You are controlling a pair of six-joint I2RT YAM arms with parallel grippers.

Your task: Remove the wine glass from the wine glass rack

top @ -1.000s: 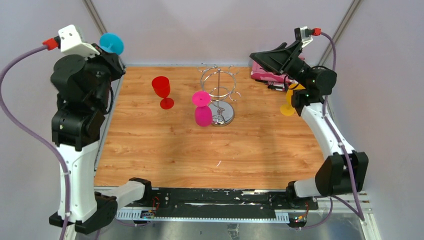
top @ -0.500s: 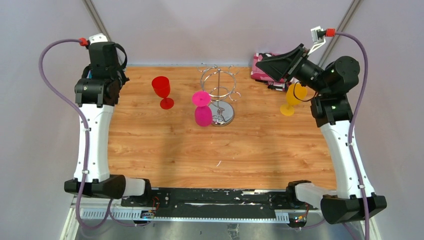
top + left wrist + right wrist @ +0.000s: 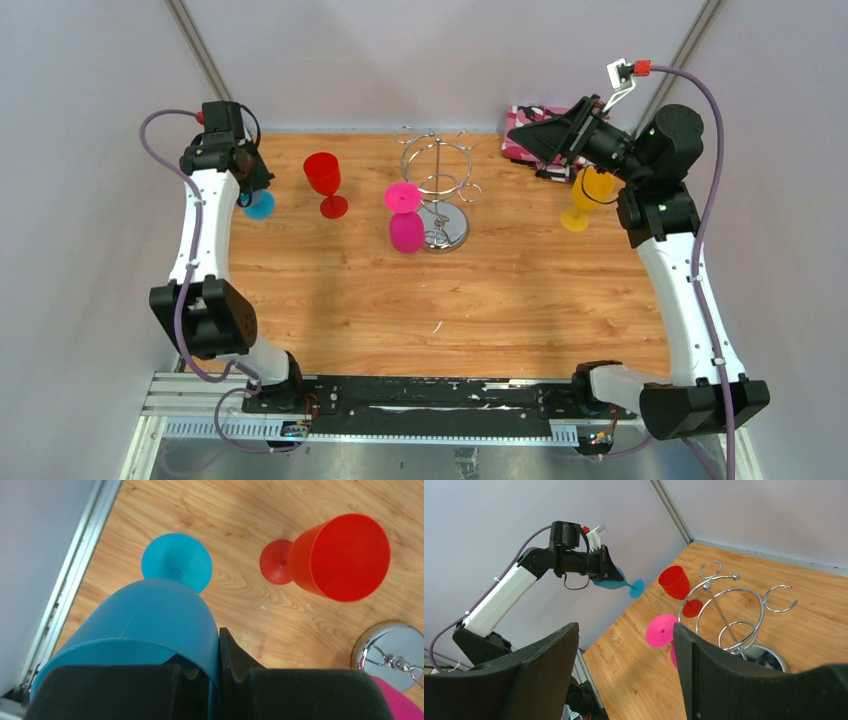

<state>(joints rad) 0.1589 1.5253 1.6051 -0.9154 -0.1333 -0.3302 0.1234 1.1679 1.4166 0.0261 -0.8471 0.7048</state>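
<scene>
My left gripper is holding the blue wine glass (image 3: 259,206) by its rim, and the glass's foot still hangs in midair. Next it should lower the glass onto the bare tabletop beside the red one and let go of the rim.
The chrome wine glass rack (image 3: 440,190) stands at the table's back middle. A pink wine glass (image 3: 404,215) hangs upside down on its left side; the right wrist view shows it too (image 3: 661,630), beside the rack (image 3: 729,610). My left gripper (image 3: 250,185) is shut on the rim of a blue wine glass (image 3: 259,206) at the far left, its foot (image 3: 176,567) pointing at the table; one finger sits inside the bowl (image 3: 145,625). My right gripper (image 3: 530,135) is open and empty, held high at the back right and aimed at the rack.
A red wine glass (image 3: 325,180) stands upright left of the rack, close to the blue one (image 3: 345,555). A yellow wine glass (image 3: 585,195) stands at the right under my right arm. A pink-patterned item (image 3: 522,140) lies at the back right corner. A metal rail (image 3: 75,580) edges the table's left side.
My left arm has swung down and stretched out, bringing the blue glass from high up to low over the table's far left. My right arm shifted slightly, still open.
</scene>
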